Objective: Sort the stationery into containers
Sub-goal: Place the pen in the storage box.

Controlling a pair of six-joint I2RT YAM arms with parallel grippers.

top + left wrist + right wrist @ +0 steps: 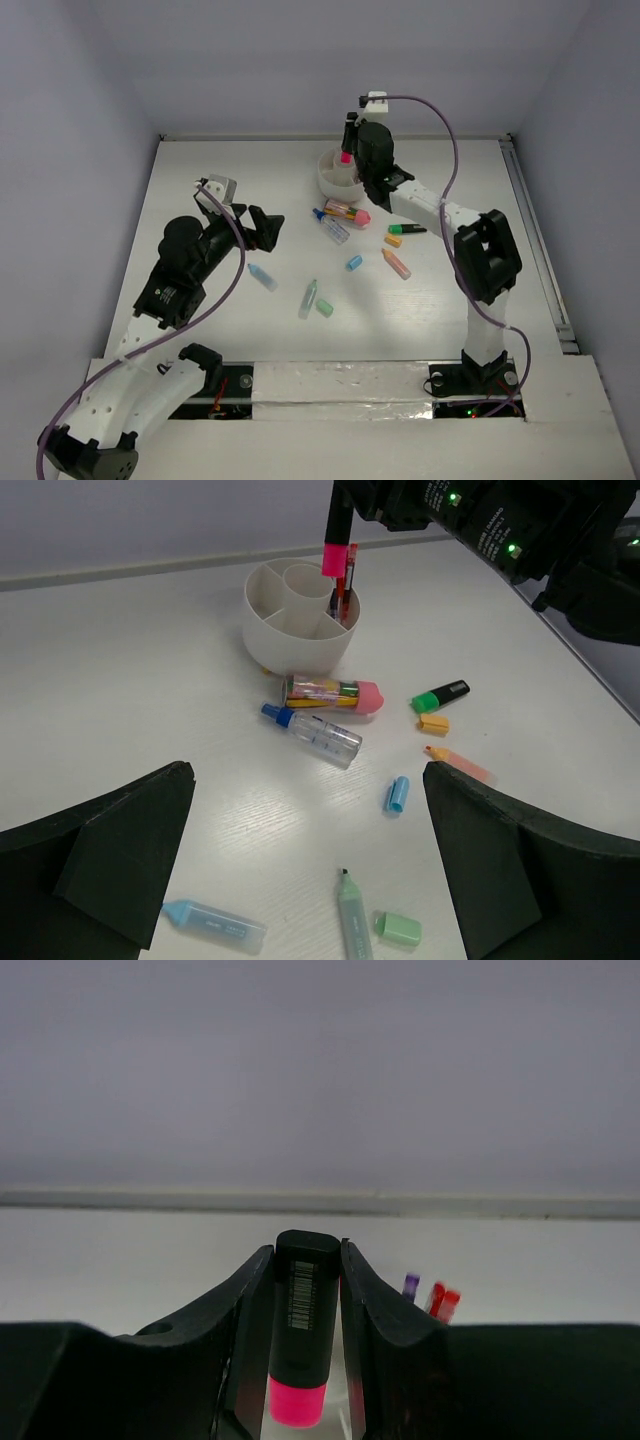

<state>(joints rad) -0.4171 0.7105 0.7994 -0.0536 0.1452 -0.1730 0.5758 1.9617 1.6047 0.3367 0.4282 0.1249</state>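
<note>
The marker in my right gripper is hanging high over the cup's round middle part. It should go back and down over the cup's empty near compartment (341,179).
My right gripper (347,150) is shut on a black marker with a pink end (303,1330) and holds it upright, pink end down, over the white divided cup (300,615). Red pens (345,580) stand in one compartment of the cup. My left gripper (308,775) hangs open above the table's left part, holding nothing. Below it lie a green marker (352,920), its green cap (398,927), a light blue marker (213,923) and a blue cap (396,793). Nearer the cup lie a pink-capped clear case (325,693), a blue-capped clear marker (315,732), a green-and-black highlighter (440,696), an orange cap (433,723) and an orange marker (458,763).
Grey walls enclose the white table (200,200) at the back and on both sides. A metal rail (540,240) runs along the table's right edge. The right arm (485,255) reaches from the near edge over the right half toward the cup.
</note>
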